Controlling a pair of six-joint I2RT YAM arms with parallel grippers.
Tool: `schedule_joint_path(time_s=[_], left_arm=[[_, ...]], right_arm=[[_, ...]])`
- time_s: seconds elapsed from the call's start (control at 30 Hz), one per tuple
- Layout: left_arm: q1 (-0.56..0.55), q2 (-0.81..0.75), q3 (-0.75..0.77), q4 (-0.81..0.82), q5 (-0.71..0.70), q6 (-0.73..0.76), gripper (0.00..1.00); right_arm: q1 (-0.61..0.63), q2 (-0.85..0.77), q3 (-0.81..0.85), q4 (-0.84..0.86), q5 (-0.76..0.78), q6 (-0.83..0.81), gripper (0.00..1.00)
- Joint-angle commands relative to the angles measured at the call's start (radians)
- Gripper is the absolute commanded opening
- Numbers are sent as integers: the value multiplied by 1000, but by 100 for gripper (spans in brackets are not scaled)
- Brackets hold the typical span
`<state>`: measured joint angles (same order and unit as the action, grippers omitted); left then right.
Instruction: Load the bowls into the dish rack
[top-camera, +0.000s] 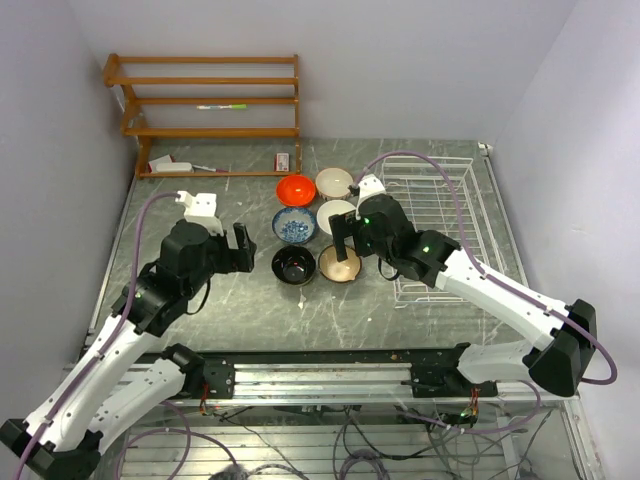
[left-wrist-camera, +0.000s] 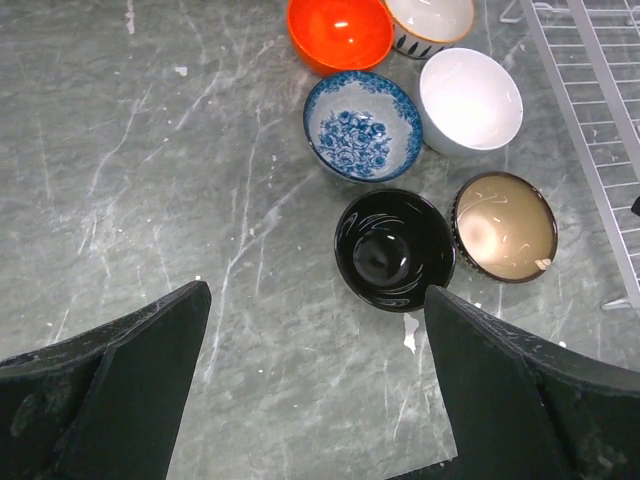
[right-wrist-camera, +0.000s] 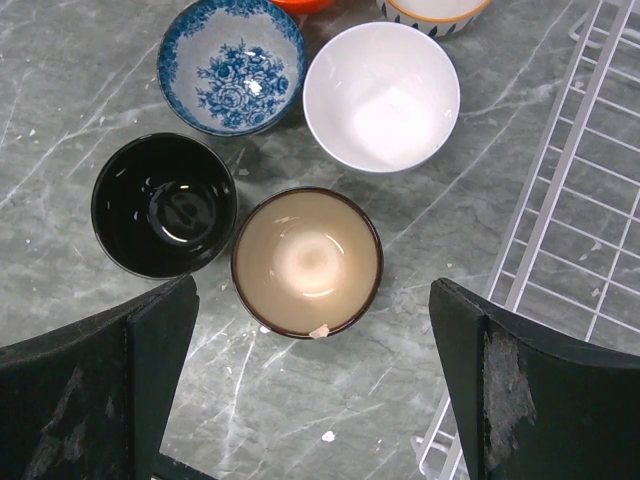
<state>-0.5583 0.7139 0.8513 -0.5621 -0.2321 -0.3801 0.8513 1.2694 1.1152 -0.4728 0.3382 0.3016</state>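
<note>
The black bowl (left-wrist-camera: 394, 248) has my right gripper coming down toward it next, onto the brown bowl's adjoining rim, which lies below my fingers, left in the top view.
Six bowls stand in a two-by-three cluster mid-table: orange-red (top-camera: 295, 189), cream (top-camera: 335, 182), blue-and-white (top-camera: 294, 225), white (top-camera: 336, 214), glossy black (top-camera: 293, 265) and brown with tan inside (top-camera: 339, 263). The white wire dish rack (top-camera: 440, 215) lies just right of them and holds nothing. My right gripper (right-wrist-camera: 312, 288) hovers open high above the brown bowl (right-wrist-camera: 307, 261), jaws to either side of its near edge. My left gripper (left-wrist-camera: 318, 295) is open over bare table, left of and nearer than the black bowl (left-wrist-camera: 394, 248).
A brown wooden shelf unit (top-camera: 210, 100) stands at the back left against the wall, with a small red-and-white box (top-camera: 284, 160) and a white item (top-camera: 165, 163) at its foot. A metal rail (top-camera: 320, 375) runs along the near edge. Walls close both sides.
</note>
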Motion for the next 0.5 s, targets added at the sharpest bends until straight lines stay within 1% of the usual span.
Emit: schedule_joint_path(time_s=[0.0, 0.1, 0.3, 0.37, 0.47], left_arm=[[-3, -52, -3, -37, -63, -8, 99], [-3, -73, -9, -52, -78, -19, 99], [-3, -107, -18, -82, -95, -42, 99], [-2, -120, -22, -82, -103, -44, 99], [-3, -135, -27, -81, -107, -49, 99]], right_arm=[[4, -23, -11, 13, 0, -7, 100], [3, -35, -27, 24, -22, -13, 100], [4, -20, -16, -15, 8, -7, 100], [3, -21, -30, -7, -31, -22, 100], [4, -27, -74, 46, -128, -47, 96]])
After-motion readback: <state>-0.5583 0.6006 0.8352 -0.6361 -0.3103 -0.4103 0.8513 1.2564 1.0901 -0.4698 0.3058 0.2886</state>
